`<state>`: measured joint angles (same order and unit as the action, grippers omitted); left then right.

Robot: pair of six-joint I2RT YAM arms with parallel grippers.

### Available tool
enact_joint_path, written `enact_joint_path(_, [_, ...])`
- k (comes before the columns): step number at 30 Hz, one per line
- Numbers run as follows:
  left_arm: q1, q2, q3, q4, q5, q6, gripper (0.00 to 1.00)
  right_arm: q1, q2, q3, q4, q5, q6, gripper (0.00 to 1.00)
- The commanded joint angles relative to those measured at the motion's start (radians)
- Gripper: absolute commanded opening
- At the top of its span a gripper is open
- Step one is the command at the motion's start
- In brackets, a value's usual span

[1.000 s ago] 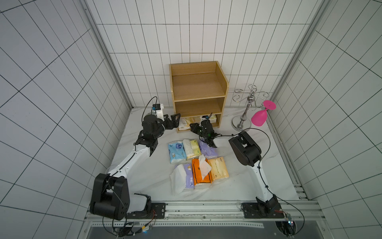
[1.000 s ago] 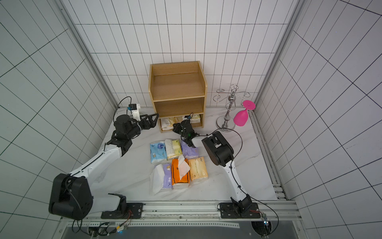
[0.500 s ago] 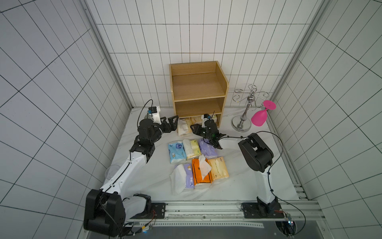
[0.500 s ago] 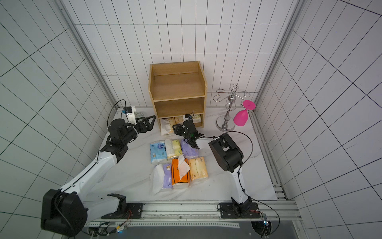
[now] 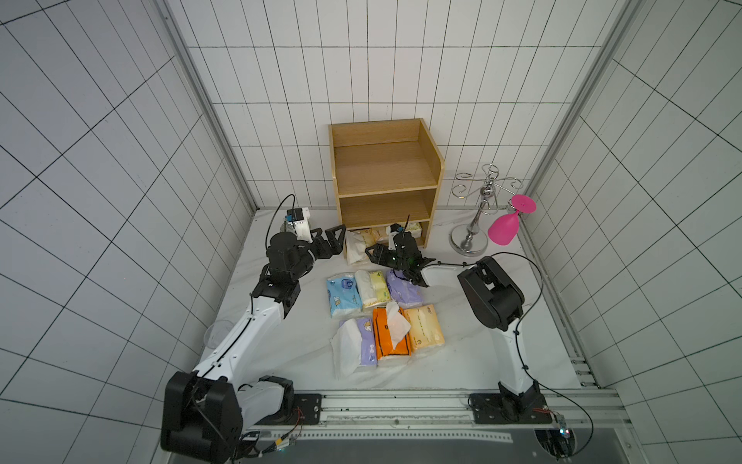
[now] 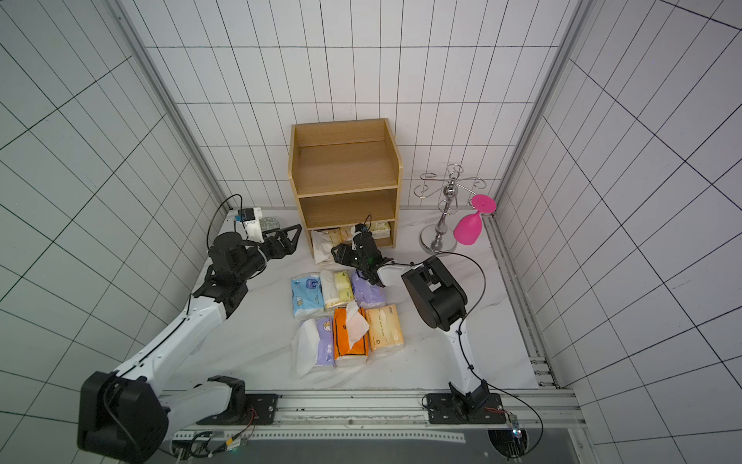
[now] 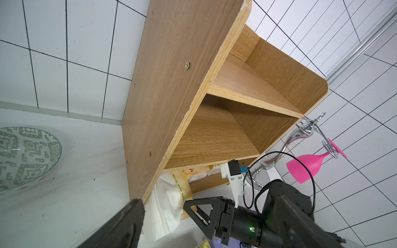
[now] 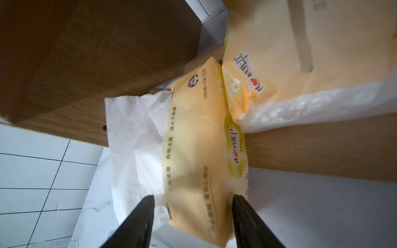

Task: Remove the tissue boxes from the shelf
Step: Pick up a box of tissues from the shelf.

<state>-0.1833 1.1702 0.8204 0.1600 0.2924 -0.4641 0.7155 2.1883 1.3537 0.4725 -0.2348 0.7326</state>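
Observation:
The yellow box's near end (image 8: 201,218) sticks out from the bottom level of the shelf between my fingers, so my right gripper should lower slightly next and close its fingers across that end of the box.
The wooden shelf (image 5: 385,180) (image 6: 345,176) has its two upper tiers bare. Pale yellow tissue boxes (image 5: 409,229) lie in the bottom tier. One yellow box (image 8: 193,150) with loose white tissue sticks out at its left. My right gripper (image 8: 192,214) (image 5: 373,253) is open, one finger on each side of that box's near end. My left gripper (image 5: 331,241) (image 6: 287,241) is open and empty beside the shelf's left panel (image 7: 171,85). Several boxes lie on the table: light blue (image 5: 341,295), purple (image 5: 403,289), orange (image 5: 385,333), peach (image 5: 423,327).
A silver stand with curly hooks (image 5: 478,225) carries a pink goblet (image 5: 504,229) to the right of the shelf. A patterned bowl (image 7: 23,156) sits in the back left corner. The tiled walls stand close on three sides.
My right gripper's jaws have gone from shut to open at the foot of the shelf. The left arm has drawn back slightly, its gripper staying near the shelf's left side.

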Motion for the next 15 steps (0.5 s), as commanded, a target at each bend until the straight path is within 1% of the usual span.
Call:
enact_joint_path(1, [-0.004, 0.015, -0.011, 0.003, -0.002, 0.004, 0.98, -0.008, 0.042, 0.063, -0.007, -0.001, -0.018, 0.63])
enact_joint_path(5, [-0.004, 0.022, -0.012, 0.007, 0.003, 0.004, 0.98, -0.008, 0.065, 0.082, 0.003, -0.006, -0.015, 0.63])
enact_joint_path(7, [-0.005, 0.026, -0.012, 0.011, 0.009, 0.004, 0.98, -0.008, 0.073, 0.093, 0.001, -0.006, -0.015, 0.6])
enact_joint_path(8, [-0.004, 0.027, -0.012, 0.012, 0.011, 0.004, 0.98, -0.009, 0.075, 0.101, -0.006, -0.005, -0.016, 0.54])
enact_joint_path(12, [-0.005, 0.036, -0.013, 0.015, 0.017, 0.002, 0.98, -0.012, 0.077, 0.11, -0.007, -0.009, -0.021, 0.25])
enact_joint_path(15, [-0.007, 0.035, -0.016, 0.014, 0.016, 0.004, 0.98, -0.014, 0.055, 0.091, 0.008, -0.004, -0.02, 0.09])
